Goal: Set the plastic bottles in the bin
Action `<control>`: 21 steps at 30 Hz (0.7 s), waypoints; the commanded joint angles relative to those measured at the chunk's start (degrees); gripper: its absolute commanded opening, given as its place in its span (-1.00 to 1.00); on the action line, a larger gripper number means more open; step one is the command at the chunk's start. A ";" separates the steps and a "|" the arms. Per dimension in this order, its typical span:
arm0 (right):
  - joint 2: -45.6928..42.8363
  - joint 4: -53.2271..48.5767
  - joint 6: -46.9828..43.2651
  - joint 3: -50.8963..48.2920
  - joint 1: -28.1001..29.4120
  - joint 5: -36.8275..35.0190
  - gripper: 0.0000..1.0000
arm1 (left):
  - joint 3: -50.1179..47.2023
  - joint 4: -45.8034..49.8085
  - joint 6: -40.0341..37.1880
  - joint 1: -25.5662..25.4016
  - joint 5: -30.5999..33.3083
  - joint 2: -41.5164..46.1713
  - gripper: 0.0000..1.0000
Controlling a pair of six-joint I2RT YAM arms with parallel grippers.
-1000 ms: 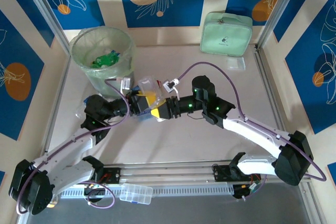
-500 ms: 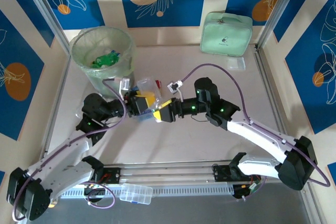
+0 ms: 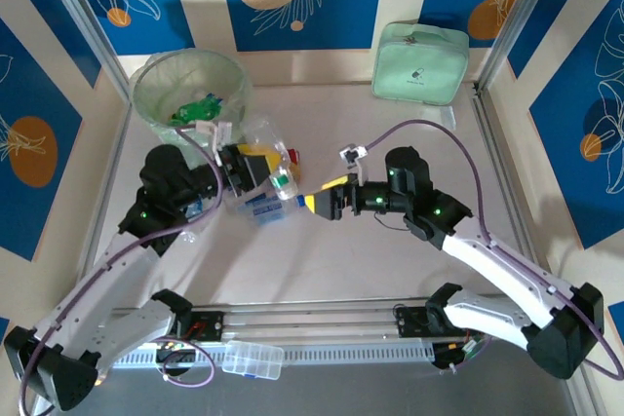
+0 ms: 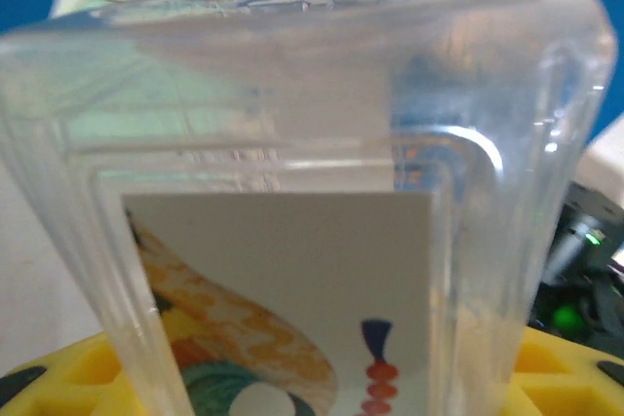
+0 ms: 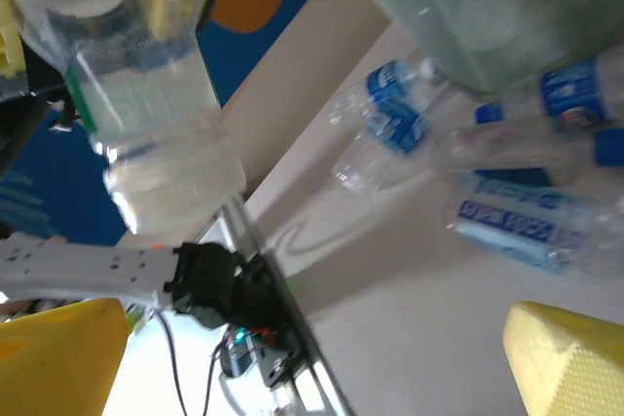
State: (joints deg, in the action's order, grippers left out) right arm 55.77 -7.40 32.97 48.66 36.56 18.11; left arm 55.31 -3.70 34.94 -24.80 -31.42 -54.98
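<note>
The left gripper should take the clear bottle outward over the bin's opening [image 3: 193, 93] and let go of it where green bottles already lie.
My left gripper [image 3: 252, 168] is shut on a clear labelled plastic bottle [image 3: 274, 149], held above the table just right of the bin [image 3: 156, 109]. In the left wrist view this bottle [image 4: 292, 143] stands between yellow fingers [image 4: 561, 367]. The round grey-green bin holds green bottles [image 3: 195, 109]. My right gripper [image 3: 320, 197] is open and empty, a little to the right of the held bottle [image 5: 146, 114]. Its yellow fingertips [image 5: 570, 362] stand wide apart over bare table. Several blue-labelled bottles [image 5: 531, 221] lie on the table by the bin [image 5: 507, 17]; from above they [image 3: 259, 209] lie under the held bottle.
A mint-green zip pouch [image 3: 419, 63] stands at the back right, with a small clear box [image 3: 440, 119] in front of it. A flat clear lidded box [image 3: 252, 360] lies on the front rail. Metal frame rails line the table's left and right sides.
My right gripper opened, let go of the bottle and drew back to the right. The left arm has carried the bottle up and back toward the bin.
</note>
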 commanded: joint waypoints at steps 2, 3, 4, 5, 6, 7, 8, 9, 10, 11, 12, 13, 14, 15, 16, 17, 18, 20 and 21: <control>-2.06 -3.38 -0.84 -1.12 -2.76 -3.08 0.98 | 9.58 4.76 -0.65 5.91 5.80 -5.36 -1.00; -2.15 -3.54 -0.89 -1.14 -3.05 -2.97 0.98 | 11.78 5.25 0.31 7.28 7.77 -6.97 -1.00; -2.14 -3.90 -0.92 -1.12 -3.36 -2.84 0.98 | 13.64 5.99 1.28 8.35 9.84 -8.40 -1.00; -2.13 -4.17 -0.98 -1.03 -3.55 -2.60 0.98 | 15.84 7.39 2.52 9.46 12.77 -9.94 -1.00; -2.00 -4.50 -0.98 -1.02 -3.59 -2.39 0.98 | 18.24 9.07 3.61 10.62 15.21 -11.50 -1.00; -2.10 -4.80 -1.01 -0.93 -3.60 -2.38 0.98 | 20.09 10.43 4.59 11.61 16.85 -12.96 -1.00; -2.15 -5.30 -1.20 -0.85 -3.60 -2.46 0.98 | 22.63 12.06 5.57 12.72 18.27 -14.66 -1.00; -2.23 -5.68 -1.24 -0.97 -3.60 -2.70 0.98 | 25.81 14.31 6.23 13.72 19.83 -16.68 -1.00; -2.18 -5.70 -1.11 -1.30 -3.60 -2.88 0.98 | 28.51 16.81 6.37 14.42 21.59 -18.29 -1.00; -2.24 -5.61 -1.07 -1.78 -3.51 -2.90 0.98 | 31.91 20.15 6.90 15.03 24.33 -20.22 -1.00; -2.14 -5.68 -1.00 -2.25 -3.29 -3.03 0.98 | 35.18 23.31 7.55 15.65 26.89 -22.11 -1.00; -2.23 -5.70 -0.83 -2.63 -3.09 -3.23 0.98 | 37.77 25.85 8.33 16.08 28.99 -23.74 -1.00; -2.32 -5.54 -0.51 -3.11 -2.83 -3.58 0.98 | 40.91 29.44 9.95 16.69 31.81 -25.73 -1.00; -2.40 -5.29 -0.35 -3.51 -2.57 -3.71 0.98 | 43.36 32.97 12.13 17.19 34.21 -27.60 -1.00; -2.42 -5.18 -0.28 -3.81 -2.31 -3.99 0.98 | 45.54 35.90 13.95 17.68 35.57 -29.17 -1.00; -2.42 -5.21 -0.20 -4.05 -2.03 -4.56 0.98 | 47.71 38.53 15.83 18.06 36.79 -31.11 -1.00; -2.33 -5.32 -0.17 -4.10 -1.71 -5.13 0.98 | 48.87 39.55 17.35 18.43 36.98 -32.54 -1.00; -2.16 -5.59 -0.19 -3.94 -1.42 -5.86 0.98 | 48.11 38.40 19.33 19.43 35.62 -34.07 -1.00; -2.04 -5.74 -0.10 -3.79 -1.31 -6.12 0.98 | 46.95 37.51 20.95 19.97 35.17 -34.40 -1.00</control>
State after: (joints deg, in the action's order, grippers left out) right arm 54.17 -12.78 33.01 44.84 34.72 13.52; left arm 102.32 28.34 49.91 -6.24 0.99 -87.53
